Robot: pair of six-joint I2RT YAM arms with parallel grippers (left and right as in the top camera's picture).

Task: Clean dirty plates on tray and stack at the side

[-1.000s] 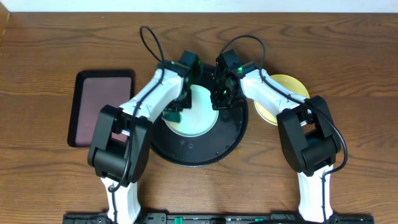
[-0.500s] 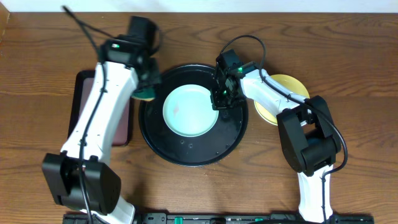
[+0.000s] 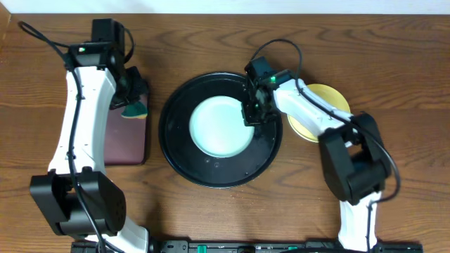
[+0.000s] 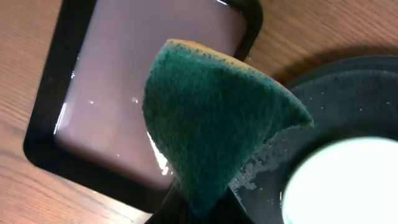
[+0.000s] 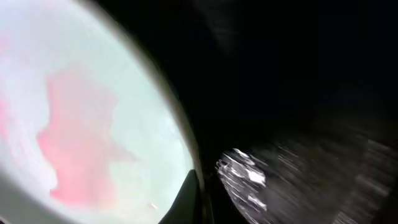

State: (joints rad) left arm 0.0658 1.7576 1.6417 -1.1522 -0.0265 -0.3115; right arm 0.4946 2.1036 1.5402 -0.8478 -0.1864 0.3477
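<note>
The pale yellow plate [image 3: 330, 95] lies right of my right gripper in the overhead view, so next I lift the mint-blue plate [image 3: 220, 126] across, lower it on top and release.
A pale mint-blue plate [image 3: 220, 126] lies in the round black tray [image 3: 211, 172]. In the right wrist view the plate [image 5: 93, 93] carries a reddish smear. My right gripper [image 3: 251, 114] is shut on the plate's right rim, with one dark finger [image 5: 189, 193] over the edge. A pale yellow plate [image 3: 330, 95] rests on the table right of the tray, partly under the right arm. My left gripper [image 3: 132, 105] is shut on a green sponge [image 4: 211, 118] and hangs over the maroon tray, left of the black tray [image 4: 348, 93].
The rectangular maroon tray [image 3: 130, 144] sits left of the black tray, mostly covered by my left arm; its wet floor [image 4: 124, 81] shows in the left wrist view. Cables arc above both wrists. Bare wood table surrounds everything.
The left arm swung left with the sponge, from the mint plate to over the maroon tray. The right gripper stayed on the plate's rim; the plate shifted slightly right.
</note>
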